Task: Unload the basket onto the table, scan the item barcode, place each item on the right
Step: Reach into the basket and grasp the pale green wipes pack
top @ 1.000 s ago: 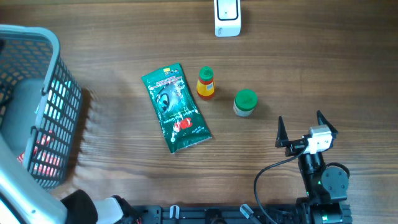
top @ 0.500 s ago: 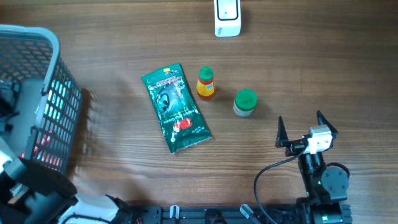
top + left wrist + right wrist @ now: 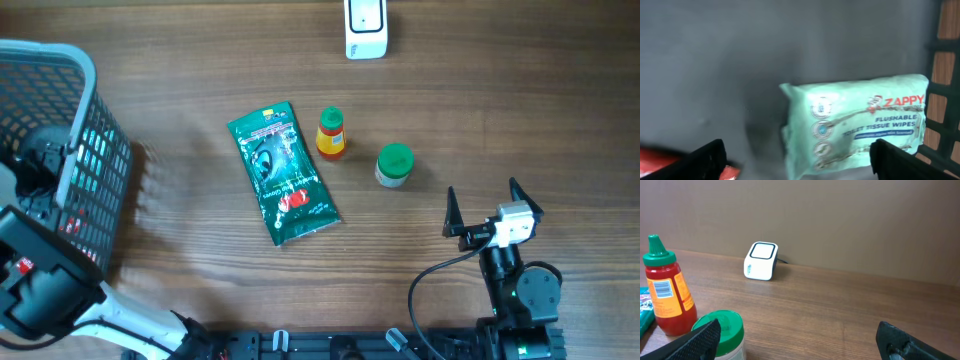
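I will next lower my left gripper and close on the round-badge end of the mint-green pack (image 3: 812, 149), below between its open fingers.
The mint-green pack of flushable wipes (image 3: 860, 125) lies on the grey floor of the basket (image 3: 715, 65) in the left wrist view. My left gripper (image 3: 797, 160) hangs open just above it, one finger off each side, touching nothing. From overhead my left arm (image 3: 45, 155) reaches down inside the grey mesh basket (image 3: 85, 90), and its fingers are hidden there. The white scanner (image 3: 365, 28) stands at the table's far edge, also white scanner (image 3: 761, 261). My right gripper (image 3: 482, 192) rests open and empty near the front right, right gripper (image 3: 797, 332).
A dark green pouch (image 3: 283, 172), a red sauce bottle (image 3: 331, 133) and a green-lidded jar (image 3: 394, 165) lie mid-table. The jar (image 3: 720, 332) sits just ahead of my right fingers. A red package (image 3: 655, 157) lies in the basket too.
My left arm has moved down from the front left corner and reached into the basket. Its jaws have narrowed slightly. The right arm and the table items have not moved.
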You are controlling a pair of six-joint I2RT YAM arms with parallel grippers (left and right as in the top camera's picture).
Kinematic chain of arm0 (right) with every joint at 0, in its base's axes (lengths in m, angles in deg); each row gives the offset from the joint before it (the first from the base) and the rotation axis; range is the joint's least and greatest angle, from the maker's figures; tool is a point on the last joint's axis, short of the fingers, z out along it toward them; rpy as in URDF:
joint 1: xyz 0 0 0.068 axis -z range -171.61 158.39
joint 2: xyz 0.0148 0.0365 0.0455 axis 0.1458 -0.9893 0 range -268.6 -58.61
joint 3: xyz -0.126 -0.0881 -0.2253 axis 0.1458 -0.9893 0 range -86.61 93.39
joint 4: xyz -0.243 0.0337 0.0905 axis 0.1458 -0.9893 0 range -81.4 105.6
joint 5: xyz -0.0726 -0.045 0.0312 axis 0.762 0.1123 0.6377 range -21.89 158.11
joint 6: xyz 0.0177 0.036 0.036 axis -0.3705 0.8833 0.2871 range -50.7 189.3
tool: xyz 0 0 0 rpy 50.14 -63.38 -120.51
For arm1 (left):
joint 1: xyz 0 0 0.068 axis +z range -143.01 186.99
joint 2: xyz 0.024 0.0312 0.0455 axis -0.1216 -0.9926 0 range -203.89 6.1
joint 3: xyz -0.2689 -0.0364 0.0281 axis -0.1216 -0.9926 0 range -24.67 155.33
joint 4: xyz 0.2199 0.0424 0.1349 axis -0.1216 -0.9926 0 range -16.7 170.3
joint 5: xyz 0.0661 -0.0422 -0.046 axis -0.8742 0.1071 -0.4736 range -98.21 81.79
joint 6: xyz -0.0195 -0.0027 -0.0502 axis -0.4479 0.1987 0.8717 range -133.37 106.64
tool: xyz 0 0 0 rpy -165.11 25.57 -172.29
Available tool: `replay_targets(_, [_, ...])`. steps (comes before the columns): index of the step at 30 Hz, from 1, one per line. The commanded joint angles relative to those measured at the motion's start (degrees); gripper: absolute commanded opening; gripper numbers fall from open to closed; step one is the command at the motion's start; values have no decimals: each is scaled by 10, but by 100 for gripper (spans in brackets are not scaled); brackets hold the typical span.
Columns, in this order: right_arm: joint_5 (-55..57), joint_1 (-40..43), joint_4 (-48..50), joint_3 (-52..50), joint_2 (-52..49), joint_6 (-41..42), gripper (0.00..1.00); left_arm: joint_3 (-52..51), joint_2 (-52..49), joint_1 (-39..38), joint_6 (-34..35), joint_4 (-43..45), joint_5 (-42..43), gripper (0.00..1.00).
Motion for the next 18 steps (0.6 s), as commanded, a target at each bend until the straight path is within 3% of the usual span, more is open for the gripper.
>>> replay_targets(1, [-7,-2,1,-1,3,-5,100,-2,-28,-26,-10,4,4,75])
replay_targets(5, [-7,-2,1,-1,3,-5,100,-4,-43,-35,-10,-15,-47,36])
replay_targets(8, [-7,-2,1,-1,3,-5,100,-10,-43,-33,-10,-31,-89,27])
replay_targets(10, [-7,-2,1,-1,3,-5,100,-11,-43,-29,-10,-45,-103,6])
replay_targets(18, [-7,-2,1,-1,3,-5,100,-3,15,-19,-33,-68,-103,4])
